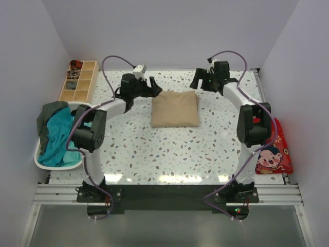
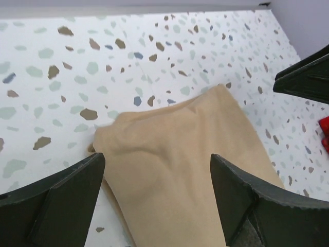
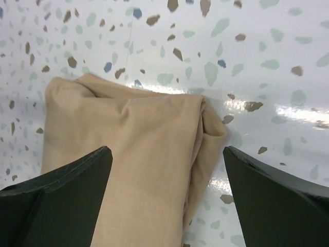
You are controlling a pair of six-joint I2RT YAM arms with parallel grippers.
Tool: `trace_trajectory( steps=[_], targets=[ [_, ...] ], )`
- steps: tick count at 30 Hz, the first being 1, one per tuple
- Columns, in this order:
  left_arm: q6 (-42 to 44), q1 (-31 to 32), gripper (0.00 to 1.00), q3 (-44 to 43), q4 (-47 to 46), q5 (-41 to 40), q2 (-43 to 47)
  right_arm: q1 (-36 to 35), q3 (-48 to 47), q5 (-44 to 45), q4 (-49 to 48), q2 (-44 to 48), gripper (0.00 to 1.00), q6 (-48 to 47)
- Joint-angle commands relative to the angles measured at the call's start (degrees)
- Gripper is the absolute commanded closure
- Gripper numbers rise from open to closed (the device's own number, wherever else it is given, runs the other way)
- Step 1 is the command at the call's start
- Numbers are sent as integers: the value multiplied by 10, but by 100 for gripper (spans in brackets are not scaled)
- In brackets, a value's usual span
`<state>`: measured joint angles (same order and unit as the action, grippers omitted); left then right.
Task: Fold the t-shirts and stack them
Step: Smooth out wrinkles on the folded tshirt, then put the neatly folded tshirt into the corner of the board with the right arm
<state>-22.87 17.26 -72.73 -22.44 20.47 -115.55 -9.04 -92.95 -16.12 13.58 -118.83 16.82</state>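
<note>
My right gripper moves back and down onto the beige t-shirt's side edge facing the red bag (image 3: 196, 167) next, since that edge lies below it and nearer my base.
A sandy-beige t-shirt (image 1: 175, 109) lies folded into a rectangle at the far middle of the table. My left gripper (image 1: 151, 85) hovers just off its far left corner, open, with the cloth (image 2: 190, 154) showing between its fingers (image 2: 67, 200) and nothing held. My right gripper (image 1: 198, 82) stands open near the far right corner, above the folded edge (image 3: 133, 144), also holding nothing. In the left wrist view my left gripper (image 2: 157, 159) is wide apart; in the right wrist view so is my right gripper (image 3: 167, 152). A teal t-shirt (image 1: 59, 136) and a dark grey-green one (image 1: 49, 116) lie crumpled in the basket.
The white plastic basket (image 1: 56, 165) sits at the table's left edge. A wooden compartment box (image 1: 78, 81) stands at the back left. A red patterned bag (image 1: 275, 149) lies on the table at its right edge. Walls close in the back and both sides.
</note>
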Motion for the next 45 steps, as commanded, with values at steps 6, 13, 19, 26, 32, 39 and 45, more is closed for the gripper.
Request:
trace_trajectory(
  steps=[6, 13, 19, 26, 32, 39, 45],
  targets=[
    [-24, -5, 12, 140, 0, -34, 131, 10, 86, 21, 6, 90, 5, 14],
    [-24, 16, 12, 237, 14, -101, 190, 18, 153, -18, -6, 92, 5, 14],
    [-16, 17, 11, 254, 25, -115, 210, 26, 130, -106, -5, 21, 5, 37],
    [-16, 17, 11, 242, 22, -98, 194, 25, 124, -167, -8, -42, 7, 49],
    [-28, 17, 11, 232, 2, -83, 167, 3, 102, -195, 37, -65, 10, 21],
    [-40, 19, 12, 213, -22, -61, 127, -39, 99, -204, 44, -95, 15, 32],
    [-38, 21, 12, 218, -22, -58, 132, -56, 106, -211, -42, -125, 67, 103]
  ],
)
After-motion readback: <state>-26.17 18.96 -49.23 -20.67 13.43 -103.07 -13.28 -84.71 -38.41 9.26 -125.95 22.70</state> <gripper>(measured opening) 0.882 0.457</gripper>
